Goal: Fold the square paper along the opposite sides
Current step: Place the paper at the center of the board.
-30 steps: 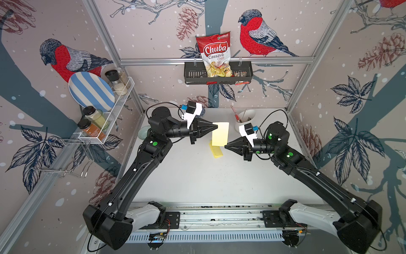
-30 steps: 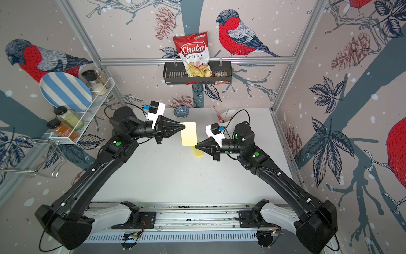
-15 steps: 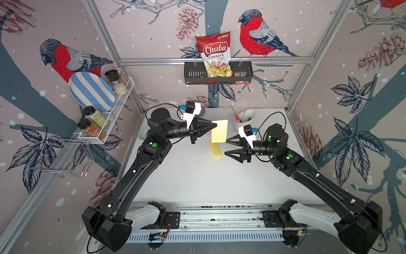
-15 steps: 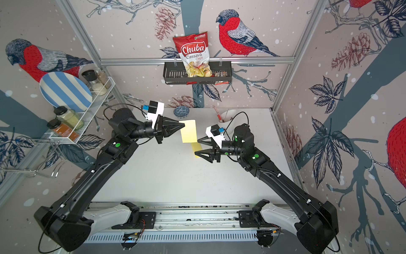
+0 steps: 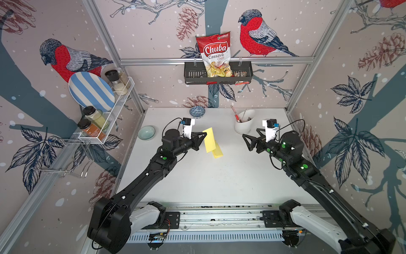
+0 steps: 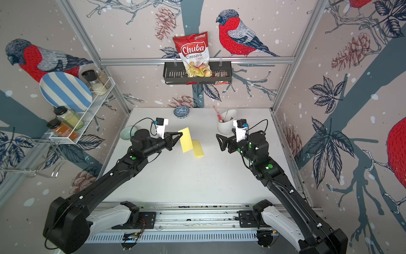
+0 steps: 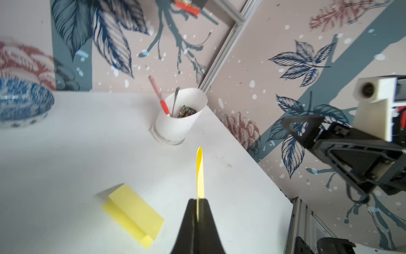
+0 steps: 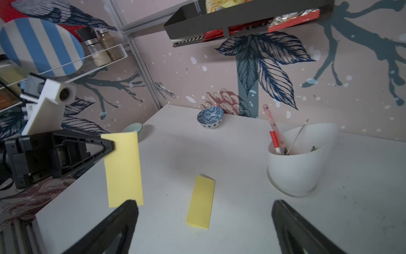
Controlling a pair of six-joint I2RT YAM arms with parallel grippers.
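The paper's edge still hangs above the table, so my left gripper should go down to the bare table beside the lying folded piece (image 5: 217, 151) and release it there.
A yellow paper (image 5: 209, 139), a narrow upright rectangle, hangs above the table, pinched at its upper corner by my left gripper (image 5: 204, 135), which is shut on it. In the left wrist view the paper (image 7: 200, 171) shows edge-on between the closed fingertips (image 7: 193, 204). A second folded yellow piece (image 5: 217, 151) lies flat on the white table (image 5: 219, 180) just beyond it, also in the right wrist view (image 8: 201, 202). My right gripper (image 5: 247, 143) is open and holds nothing, well to the right of both papers. Its fingers (image 8: 129, 206) frame the lying piece from afar.
A white cup (image 5: 243, 125) with utensils stands at the back, close to the right gripper. A blue patterned bowl (image 5: 197, 111) sits at the back wall and a pale green bowl (image 5: 146, 132) at the left edge. A wire rack (image 5: 105, 123) hangs on the left wall.
My right gripper has opened wide, let go of the paper and drawn back to the right. My left gripper still holds the paper and has moved well down and sideways.
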